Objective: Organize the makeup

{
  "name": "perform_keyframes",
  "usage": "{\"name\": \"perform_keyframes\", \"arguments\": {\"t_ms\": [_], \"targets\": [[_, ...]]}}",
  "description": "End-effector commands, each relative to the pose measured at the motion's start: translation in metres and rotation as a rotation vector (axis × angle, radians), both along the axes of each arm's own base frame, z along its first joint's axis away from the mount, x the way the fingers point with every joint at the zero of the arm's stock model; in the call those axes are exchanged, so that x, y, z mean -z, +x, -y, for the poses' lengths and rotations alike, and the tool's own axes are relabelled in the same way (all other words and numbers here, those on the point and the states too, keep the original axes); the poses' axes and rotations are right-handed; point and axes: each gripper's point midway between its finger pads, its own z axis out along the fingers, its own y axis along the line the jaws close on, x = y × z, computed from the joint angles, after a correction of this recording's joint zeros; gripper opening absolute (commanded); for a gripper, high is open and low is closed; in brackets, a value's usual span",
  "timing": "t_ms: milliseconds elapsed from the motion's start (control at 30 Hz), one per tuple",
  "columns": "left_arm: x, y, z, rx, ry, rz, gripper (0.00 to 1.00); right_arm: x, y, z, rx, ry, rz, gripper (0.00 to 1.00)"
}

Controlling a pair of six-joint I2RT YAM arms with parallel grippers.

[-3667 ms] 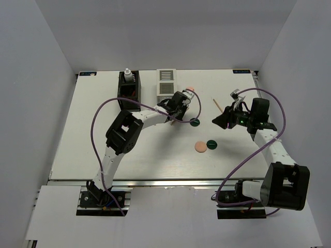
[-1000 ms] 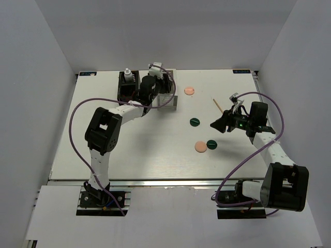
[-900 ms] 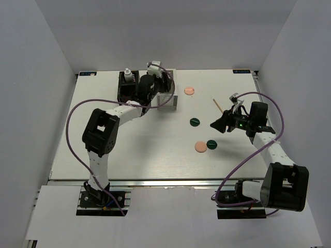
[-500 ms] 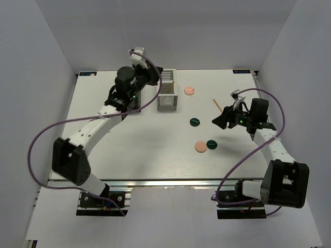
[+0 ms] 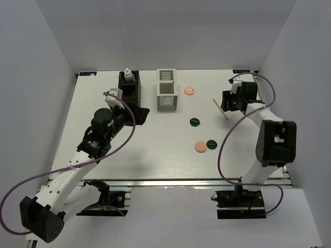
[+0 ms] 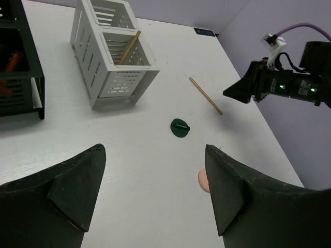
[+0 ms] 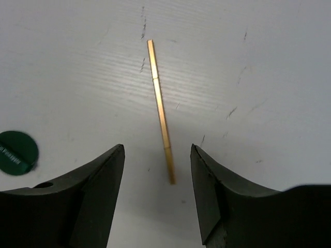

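Observation:
My right gripper should next come down to the left in the top view onto the far half of the thin wooden stick [image 5: 220, 109], which lies below it.
My right gripper [image 7: 156, 149] hovers open over a thin wooden stick [image 7: 160, 111] lying on the table, the stick's near end between the two fingertips. From above, that gripper [image 5: 227, 101] sits at the far right beside the stick [image 5: 220, 109]. My left gripper [image 6: 155, 150] is open and empty, raised over the table's left half [image 5: 138, 111]. A second stick [image 6: 128, 47] leans inside the white slatted box [image 5: 166, 96]. A white bottle [image 5: 126, 74] and red tubes [image 6: 13, 62] stand in the black box [image 5: 129, 89]. Two peach discs [image 5: 190, 91] [image 5: 200, 146] and two dark-green discs [image 5: 194, 122] [image 5: 211, 144] lie loose.
The two slatted boxes stand side by side at the far middle. White walls close in the table on the left, right and back. The right arm's purple cable [image 5: 227, 139] loops over the table's right part.
My left arm has pulled back from the boxes toward the near left, and its jaws have opened wider. My right gripper has swung farther back and now sits over the loose stick.

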Motion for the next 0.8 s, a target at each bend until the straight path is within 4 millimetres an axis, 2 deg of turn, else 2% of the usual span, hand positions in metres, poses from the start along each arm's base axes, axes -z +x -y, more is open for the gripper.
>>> {"name": "perform_keyframes", "arguments": {"t_ms": [0, 33, 67, 133, 167, 233, 400, 600, 700, 767], "targets": [[0.007, -0.009, -0.018, -0.072, -0.004, -0.042, 0.87, 0.003, 0.031, 0.009, 0.008, -0.105, 0.015, 0.59], [0.008, -0.011, -0.019, -0.074, -0.004, -0.048, 0.87, 0.012, 0.033, -0.002, -0.026, -0.121, -0.007, 0.58], [0.009, -0.013, -0.021, -0.077, -0.003, -0.052, 0.87, 0.021, 0.045, -0.005, -0.039, -0.127, -0.028, 0.54], [0.009, -0.015, -0.023, -0.086, -0.007, -0.056, 0.87, 0.034, 0.049, -0.006, -0.053, -0.133, -0.087, 0.48], [0.009, -0.016, -0.024, -0.087, -0.008, -0.055, 0.87, 0.039, 0.060, -0.007, -0.061, -0.132, -0.101, 0.46], [0.009, -0.018, -0.027, -0.100, -0.008, -0.055, 0.87, 0.044, 0.063, -0.008, -0.081, -0.133, -0.111, 0.45], [0.014, -0.020, -0.031, -0.118, -0.015, -0.063, 0.88, 0.050, 0.067, -0.017, -0.128, -0.135, -0.106, 0.44], [0.019, -0.013, -0.025, -0.103, -0.005, -0.082, 0.88, 0.072, 0.065, -0.017, -0.145, -0.167, -0.147, 0.40], [0.020, -0.011, -0.022, -0.095, 0.002, -0.086, 0.88, 0.083, 0.062, -0.017, -0.164, -0.179, -0.169, 0.33], [0.021, -0.010, -0.022, -0.095, 0.000, -0.087, 0.88, 0.090, 0.060, -0.017, -0.175, -0.182, -0.193, 0.24]]}}
